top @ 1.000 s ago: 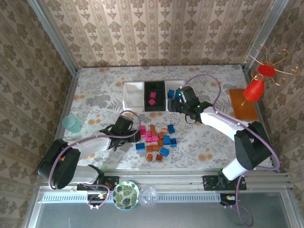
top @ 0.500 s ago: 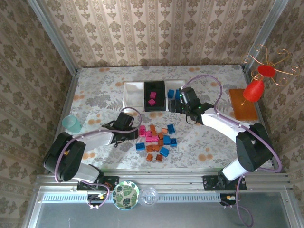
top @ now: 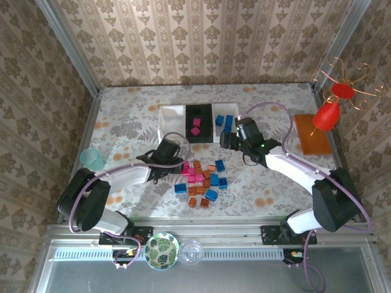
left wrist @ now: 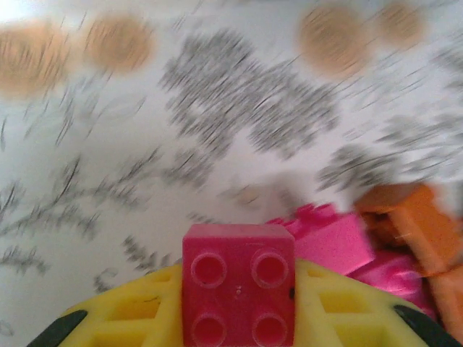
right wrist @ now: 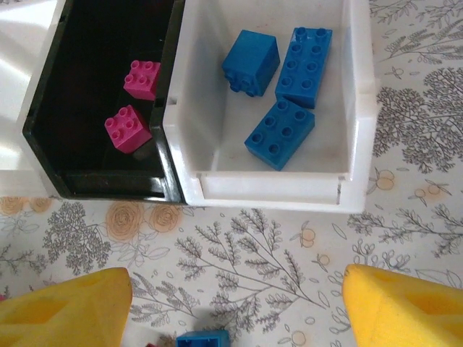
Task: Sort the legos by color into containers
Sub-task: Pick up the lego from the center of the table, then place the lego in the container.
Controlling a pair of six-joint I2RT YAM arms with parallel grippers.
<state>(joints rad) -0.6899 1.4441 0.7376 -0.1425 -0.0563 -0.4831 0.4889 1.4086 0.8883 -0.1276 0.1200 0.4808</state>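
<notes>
I will next move my right gripper back and down onto the blue brick at the pile's edge (top: 223,182). The brick is below my right gripper and nearer my base, with bare tabletop beside it.
My left gripper (left wrist: 239,289) is shut on a magenta-pink lego (left wrist: 239,283), studs facing the camera, at the left edge of the pile (top: 201,180) of blue, pink and orange-brown legos. More pink (left wrist: 340,242) and orange (left wrist: 409,224) legos lie just to its right. The containers stand in a row: a white bin (top: 171,122), a black bin (right wrist: 108,184) with two pink legos (right wrist: 127,129), and a white bin (right wrist: 275,196) with three blue legos (right wrist: 279,133). My right gripper (right wrist: 235,303) hangs open over the table just in front of the bins, nothing between its fingers.
A teal cup (top: 93,159) stands at the left edge. An orange board (top: 312,133) and a red ornament (top: 327,115) sit at the right. A round patterned plate (top: 162,249) lies below the table's front rail. One blue lego (right wrist: 202,338) lies under my right gripper.
My left gripper moved right to the pile's edge and closed on a pink lego. The right gripper drew back from the bins toward the near side, staying open.
</notes>
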